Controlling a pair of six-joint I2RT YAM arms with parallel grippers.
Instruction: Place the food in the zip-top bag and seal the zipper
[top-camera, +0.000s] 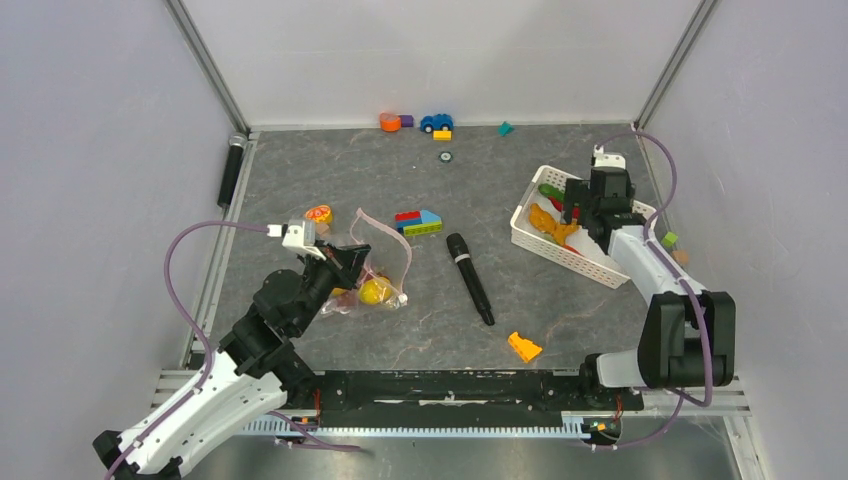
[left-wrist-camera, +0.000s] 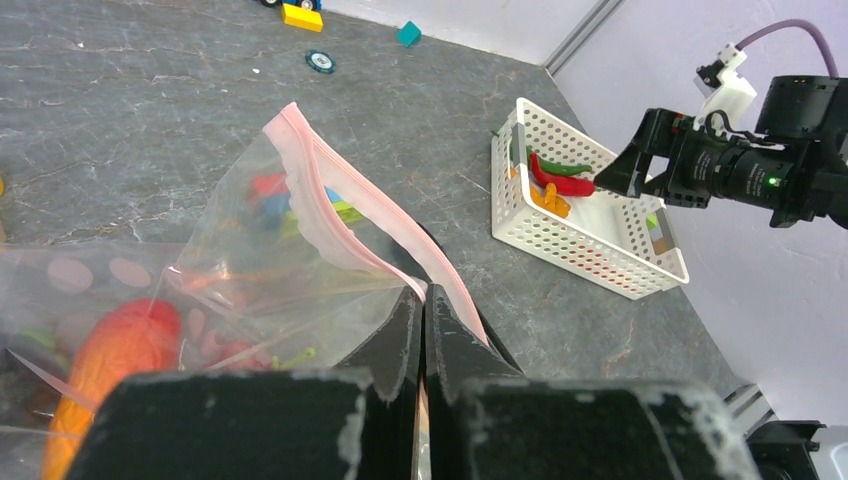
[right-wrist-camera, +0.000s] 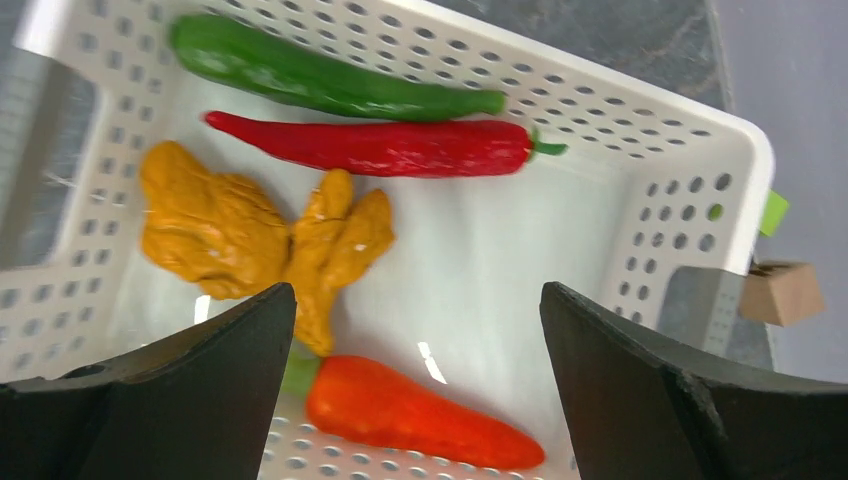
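The red chili's pointed end (top-camera: 556, 203) (right-wrist-camera: 258, 136) lies below the right gripper's fingers and to their left in the top view, so the right gripper will turn and go down onto it next.
The clear zip-top bag (top-camera: 378, 262) lies left of centre, its mouth lifted. My left gripper (left-wrist-camera: 425, 300) is shut on the bag's mouth edge, pinching the pink zipper (left-wrist-camera: 340, 190). An orange-red food piece (left-wrist-camera: 120, 345) and a yellow one (top-camera: 376, 291) show through the plastic. My right gripper (right-wrist-camera: 417, 292) hangs open over the white basket (right-wrist-camera: 600, 90). Below its fingers lies an orange carrot (right-wrist-camera: 410, 412), untouched. A red chili (right-wrist-camera: 380, 147), a green pepper (right-wrist-camera: 320, 80) and a knobbly orange-yellow piece (right-wrist-camera: 230, 235) lie further in.
A black microphone (top-camera: 470, 278) lies at centre, stacked bricks (top-camera: 418, 222) behind it. An orange wedge (top-camera: 524, 346) sits near the front. A round orange piece (top-camera: 318, 213) rests beside the bag. A toy car (top-camera: 436, 122) and small blocks line the back wall.
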